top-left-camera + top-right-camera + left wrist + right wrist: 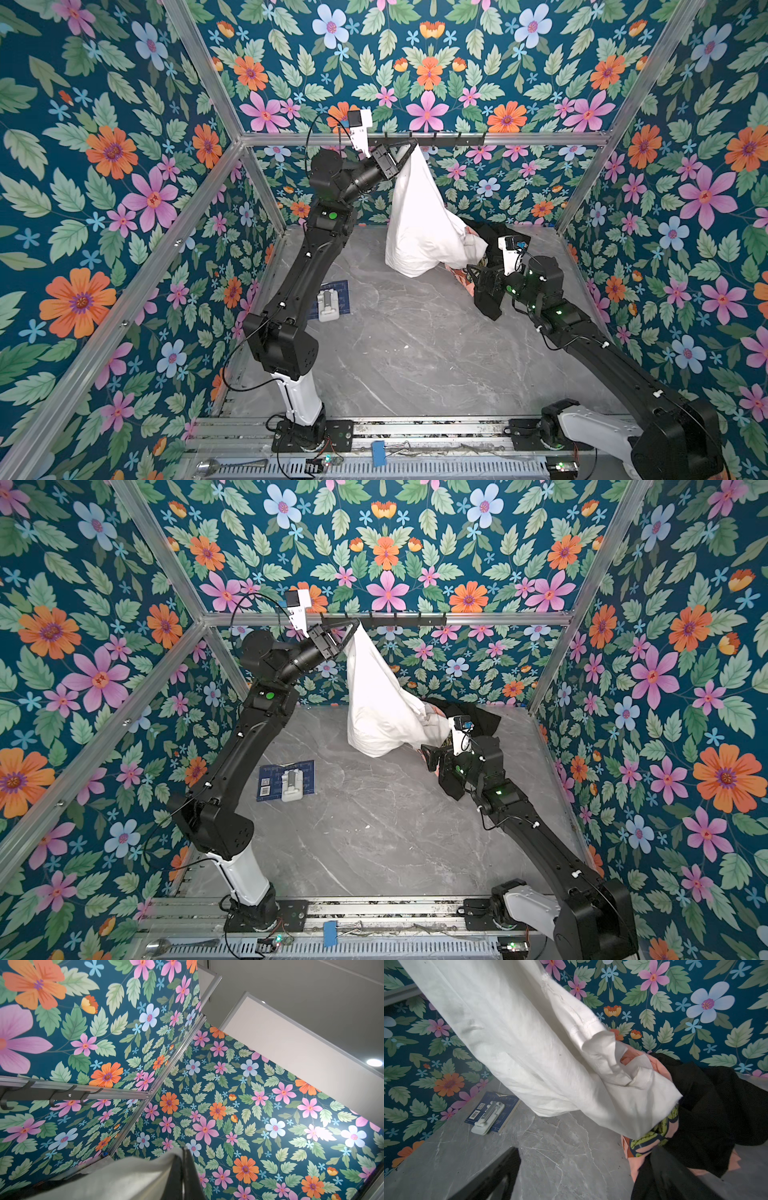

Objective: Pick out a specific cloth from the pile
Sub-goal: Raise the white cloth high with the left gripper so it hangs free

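I am holding only the top of the white cloth, so I should next turn my right gripper sideways onto the cloth's edge by the pile, which lies between it and my left gripper.
My left gripper (414, 144) (355, 624) (184, 1150) is raised near the back wall's rail, shut on the top of the white cloth (419, 224) (382, 717) (124, 1178) (529, 1043). The cloth hangs down in a long drape, and its lower end lies against the pile. There a black garment (494, 237) (478, 717) (716, 1105) lies over a peach-pink printed shirt (459, 277) (643, 1159). Low beside the pile, my right gripper (478, 291) (438, 771) (581, 1172) stands open and empty. In its wrist view, one finger (664, 1169) is in front of the black garment and pink shirt.
A blue card with a white device (332, 303) (289, 781) (492, 1115) lies on the grey marble table (415, 353) at the left. A black hook rail (440, 139) (54, 1093) runs along the back bar. Floral walls and metal posts enclose the table.
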`<state>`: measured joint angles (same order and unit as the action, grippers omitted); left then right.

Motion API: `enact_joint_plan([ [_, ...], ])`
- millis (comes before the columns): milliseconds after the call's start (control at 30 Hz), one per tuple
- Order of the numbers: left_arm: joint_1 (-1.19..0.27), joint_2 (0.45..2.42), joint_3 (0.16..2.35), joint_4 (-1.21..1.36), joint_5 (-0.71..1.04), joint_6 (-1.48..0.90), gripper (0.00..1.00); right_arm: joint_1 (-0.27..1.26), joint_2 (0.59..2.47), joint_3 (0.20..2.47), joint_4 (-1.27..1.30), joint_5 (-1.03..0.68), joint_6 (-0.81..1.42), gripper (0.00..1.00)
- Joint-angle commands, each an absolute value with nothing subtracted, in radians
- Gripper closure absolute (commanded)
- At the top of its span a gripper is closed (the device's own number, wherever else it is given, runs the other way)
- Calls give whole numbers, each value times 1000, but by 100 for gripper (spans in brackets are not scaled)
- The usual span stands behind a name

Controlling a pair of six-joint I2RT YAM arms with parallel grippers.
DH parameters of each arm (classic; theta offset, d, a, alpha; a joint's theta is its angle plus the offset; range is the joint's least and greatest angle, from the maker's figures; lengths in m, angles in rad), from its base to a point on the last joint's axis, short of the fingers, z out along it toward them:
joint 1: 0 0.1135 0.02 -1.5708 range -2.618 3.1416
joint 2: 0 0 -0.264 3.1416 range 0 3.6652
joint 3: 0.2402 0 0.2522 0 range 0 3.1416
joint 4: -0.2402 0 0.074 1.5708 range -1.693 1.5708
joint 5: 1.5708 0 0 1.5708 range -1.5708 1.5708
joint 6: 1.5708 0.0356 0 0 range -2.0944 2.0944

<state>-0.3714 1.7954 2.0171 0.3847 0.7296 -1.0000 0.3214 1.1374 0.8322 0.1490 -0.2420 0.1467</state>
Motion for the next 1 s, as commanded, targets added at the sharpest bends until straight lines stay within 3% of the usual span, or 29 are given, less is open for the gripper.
enact_joint_plan([
  [0,-370,1790,2035,420,700,-1038,100,322,1150,839,215,-299,115,1],
  [400,-368,1762,2135,381,666,-1057,100,322,1242,849,324,-437,39,1],
  [667,-369,1742,2143,377,665,-1067,100,322,1287,831,435,-498,-232,1],
  [967,-368,1714,2149,382,669,-1070,100,319,1385,952,430,-461,-348,1],
])
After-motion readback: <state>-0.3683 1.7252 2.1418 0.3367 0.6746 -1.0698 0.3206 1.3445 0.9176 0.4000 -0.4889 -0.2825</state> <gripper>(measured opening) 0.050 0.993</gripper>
